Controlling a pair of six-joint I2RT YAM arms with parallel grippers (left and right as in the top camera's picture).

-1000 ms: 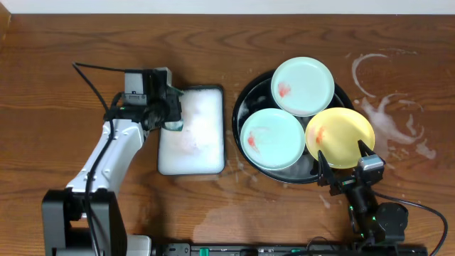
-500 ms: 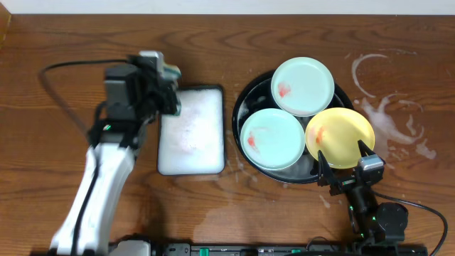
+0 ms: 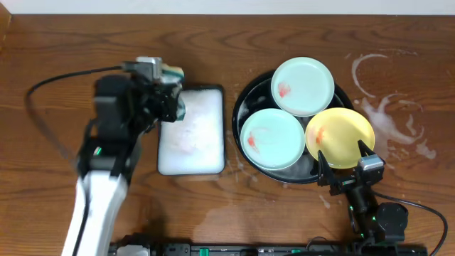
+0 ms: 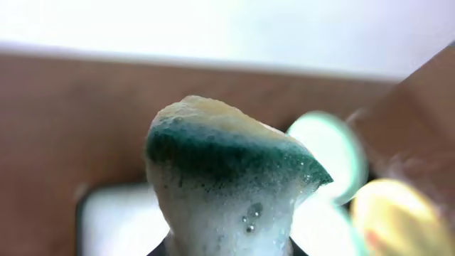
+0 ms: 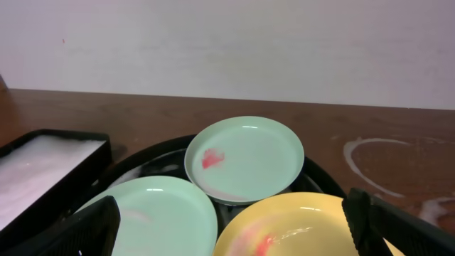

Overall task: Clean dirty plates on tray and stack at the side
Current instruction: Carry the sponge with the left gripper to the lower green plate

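My left gripper moves across the tray next, down onto the mint plate nearest the foam tray (image 4: 323,227), and releases the sponge (image 4: 227,163), since a red smear marks that plate.
Three plates lie in the round black tray (image 3: 239,107): a mint one (image 3: 303,86) at the back, a mint one (image 3: 273,139) front left, a yellow one (image 3: 340,137) front right. Each carries a red smear. Raised over the upper left corner of the foam tray, my left gripper (image 3: 169,99) is shut on a sudsy green-and-yellow sponge (image 4: 227,163). At the tray's near edge my right gripper (image 3: 343,160) is open, its fingers straddling the near rim of the yellow plate (image 5: 313,227). The right wrist view shows both mint plates (image 5: 245,156) (image 5: 149,213) beyond.
A rectangular black-rimmed tray (image 3: 225,128) full of white foam sits left of the round tray. Soapy rings and streaks mark the bare wood of the side (image 3: 387,107) to the right. The left arm's cable (image 3: 50,82) loops over the left of the table.
The left arm has risen from the foam tray's left edge with the sponge in its grip and now stands higher. The right arm and the plates have not moved.
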